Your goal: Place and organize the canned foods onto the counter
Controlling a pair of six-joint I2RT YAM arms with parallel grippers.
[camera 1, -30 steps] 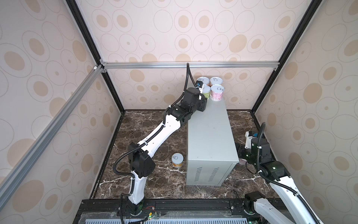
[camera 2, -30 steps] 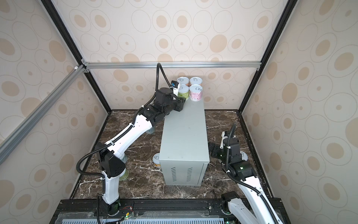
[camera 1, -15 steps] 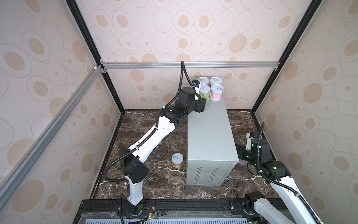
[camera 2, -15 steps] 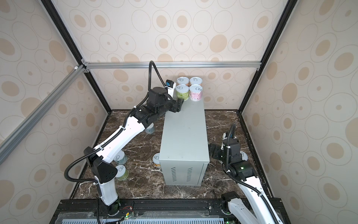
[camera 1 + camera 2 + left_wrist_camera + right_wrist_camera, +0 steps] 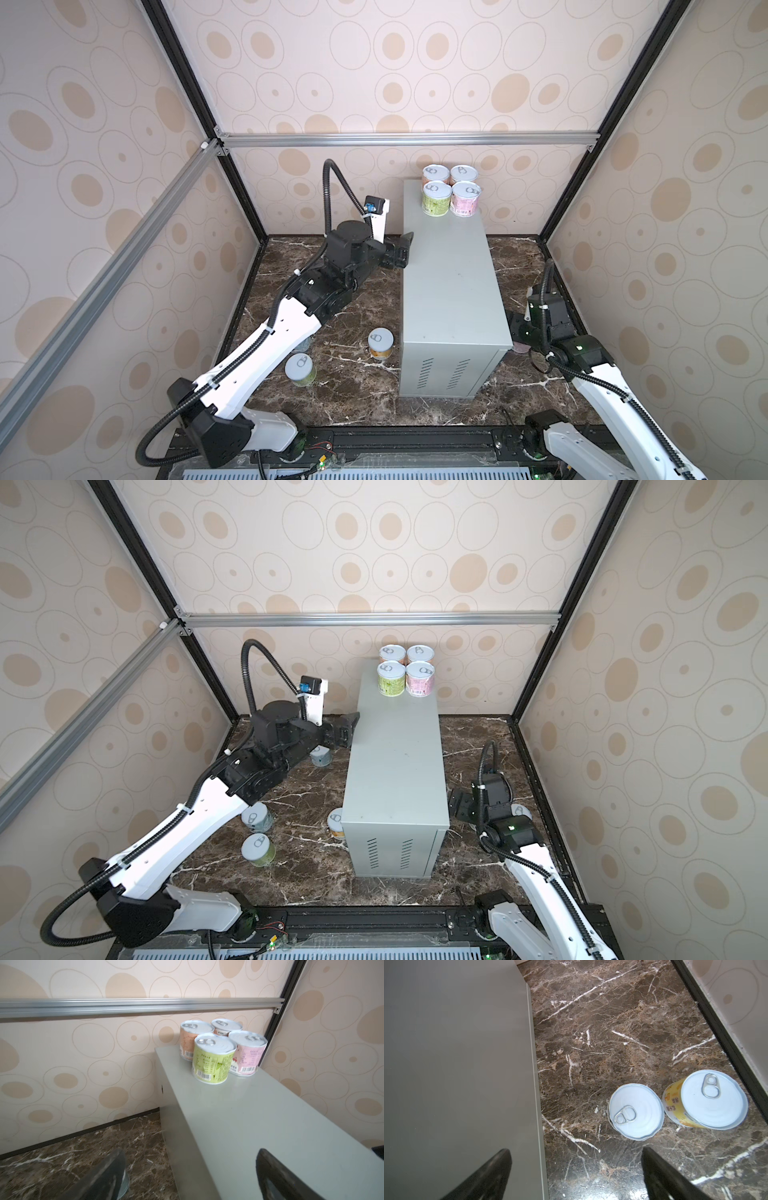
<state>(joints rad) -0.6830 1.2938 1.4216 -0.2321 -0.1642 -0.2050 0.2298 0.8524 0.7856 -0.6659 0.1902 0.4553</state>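
My right gripper will next go down beside the yellow can (image 5: pixel 708 1101) around the sides of the silver-lidded can (image 5: pixel 636 1111) and close, because the silver-lidded can is standing on the marble below my open fingers.
Several cans stand in a tight block at the far end of the grey counter (image 5: pixel 451 282), with a green can (image 5: pixel 436 198) and a pink can (image 5: pixel 465 200) in front. My left gripper (image 5: pixel 401 249) hangs open and empty at the counter's left edge, well back from the green can (image 5: pixel 212 1059). My right gripper (image 5: pixel 576 1150) is open and low over the marble beside the counter's right side (image 5: pixel 456 1064). A silver-lidded can (image 5: pixel 635 1110) and a yellow can (image 5: pixel 708 1101) stand just ahead of it.
More cans stand on the marble floor left of the counter: an orange-labelled one (image 5: pixel 380 343), a green one (image 5: pixel 300 369), a pale blue one (image 5: pixel 257 817) and another (image 5: pixel 321 756) below my left gripper. Patterned walls and black posts close in the sides.
My left gripper has opened, left the green can standing on the counter, and drawn back towards the left and up. The right arm has barely moved.
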